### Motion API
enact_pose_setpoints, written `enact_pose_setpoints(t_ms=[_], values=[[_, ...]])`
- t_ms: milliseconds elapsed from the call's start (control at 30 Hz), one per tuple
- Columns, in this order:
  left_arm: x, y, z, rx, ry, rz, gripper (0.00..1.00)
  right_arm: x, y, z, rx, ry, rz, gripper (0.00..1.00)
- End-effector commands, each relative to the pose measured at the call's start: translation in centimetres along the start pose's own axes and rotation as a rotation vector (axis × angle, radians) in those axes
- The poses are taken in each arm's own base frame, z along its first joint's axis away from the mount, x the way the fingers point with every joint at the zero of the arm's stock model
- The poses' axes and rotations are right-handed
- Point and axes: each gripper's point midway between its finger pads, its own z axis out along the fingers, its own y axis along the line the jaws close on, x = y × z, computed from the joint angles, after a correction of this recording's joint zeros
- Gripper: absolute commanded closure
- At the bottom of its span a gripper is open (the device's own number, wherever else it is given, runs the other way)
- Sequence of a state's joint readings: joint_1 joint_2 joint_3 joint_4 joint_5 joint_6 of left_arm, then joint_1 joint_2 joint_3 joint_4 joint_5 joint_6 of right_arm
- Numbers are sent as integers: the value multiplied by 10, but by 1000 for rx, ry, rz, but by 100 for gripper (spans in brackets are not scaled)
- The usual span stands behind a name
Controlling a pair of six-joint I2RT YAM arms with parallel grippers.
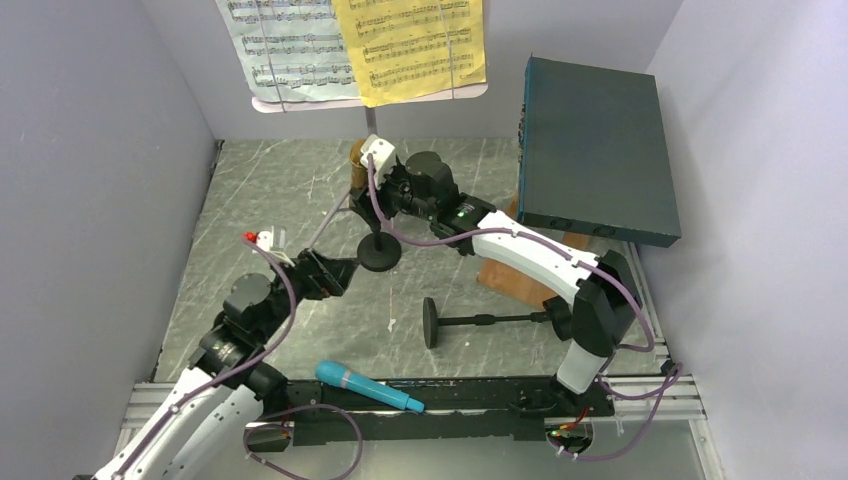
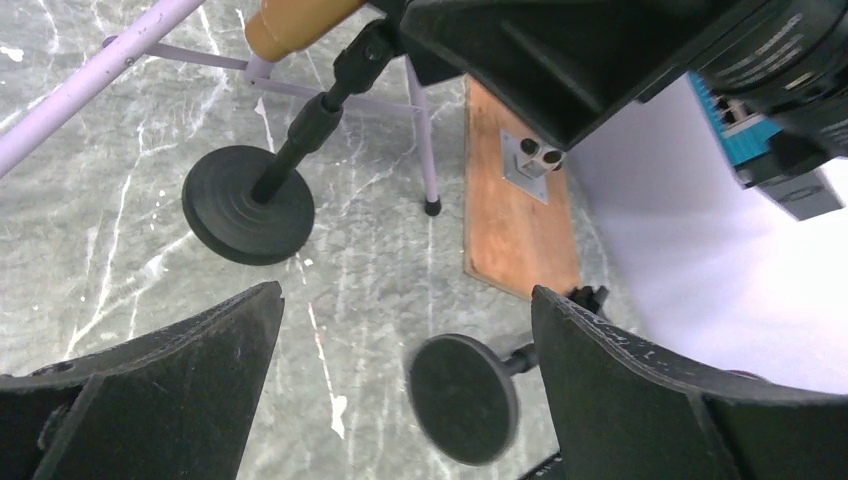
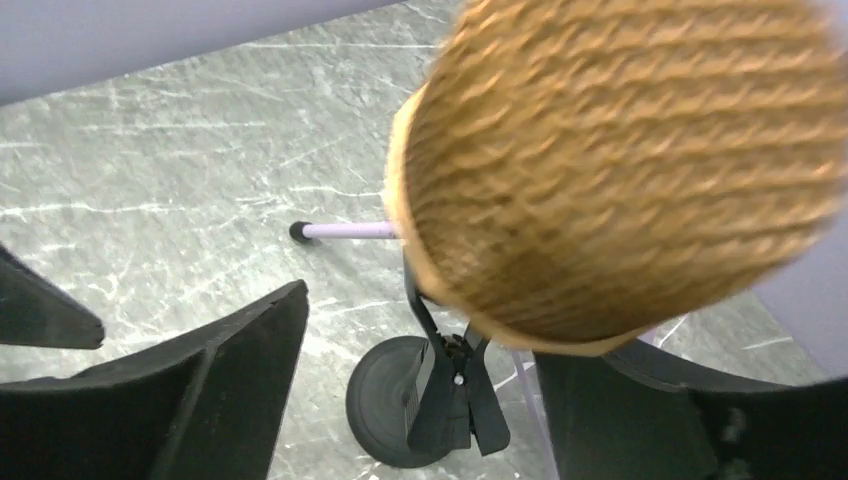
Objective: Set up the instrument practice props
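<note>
Next I will move my left gripper across to its right in the top view and down astride the rim of the second holder's base (image 1: 430, 318), which stands on edge.
The gold microphone (image 1: 356, 163) stands in the clip of the upright black holder (image 1: 379, 254); its woven head (image 3: 620, 170) fills the right wrist view above the clip (image 3: 455, 400). My right gripper (image 1: 364, 188) is open, with one jaw on each side of the microphone (image 3: 420, 330). My left gripper (image 1: 335, 275) is open and empty above the table (image 2: 405, 390). The second holder (image 1: 470, 321) lies on its side, its round base (image 2: 462, 398) facing my left gripper. The blue microphone (image 1: 365, 386) lies on the near rail. White (image 1: 285, 45) and yellow (image 1: 410, 45) pages sit on the music desk (image 1: 300, 103).
A large dark teal box (image 1: 595, 150) leans at the back right, over a flat brown wooden board (image 1: 520, 282). The board also shows in the left wrist view (image 2: 515, 200), beside a lilac stand leg (image 2: 425, 140). Grey walls close in on both sides.
</note>
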State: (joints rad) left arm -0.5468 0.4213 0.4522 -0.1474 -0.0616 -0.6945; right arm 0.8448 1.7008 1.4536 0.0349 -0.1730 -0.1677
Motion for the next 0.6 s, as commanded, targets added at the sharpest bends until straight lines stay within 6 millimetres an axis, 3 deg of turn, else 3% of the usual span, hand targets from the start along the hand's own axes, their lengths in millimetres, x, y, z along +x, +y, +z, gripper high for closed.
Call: enact_pose_setpoints(t_ms=[0, 100, 267, 400, 467, 567], values=[[-5, -3, -23, -113, 115, -71, 1, -42, -5, -17, 65, -41, 2, 12], [-11, -17, -20, -104, 158, -94, 1, -54, -2, -39, 99, -25, 9, 1], [8, -39, -3, -35, 296, -164, 1, -70, 10, -102, 98, -74, 28, 0], [33, -57, 16, 60, 422, -256, 1, -46, 9, -145, 157, -91, 30, 0], [48, -68, 25, 131, 480, -304, 8, -33, 4, -164, 207, -95, 36, 0], [81, -77, 33, 102, 519, -225, 12, -22, 2, -186, 249, -138, 46, 0]])
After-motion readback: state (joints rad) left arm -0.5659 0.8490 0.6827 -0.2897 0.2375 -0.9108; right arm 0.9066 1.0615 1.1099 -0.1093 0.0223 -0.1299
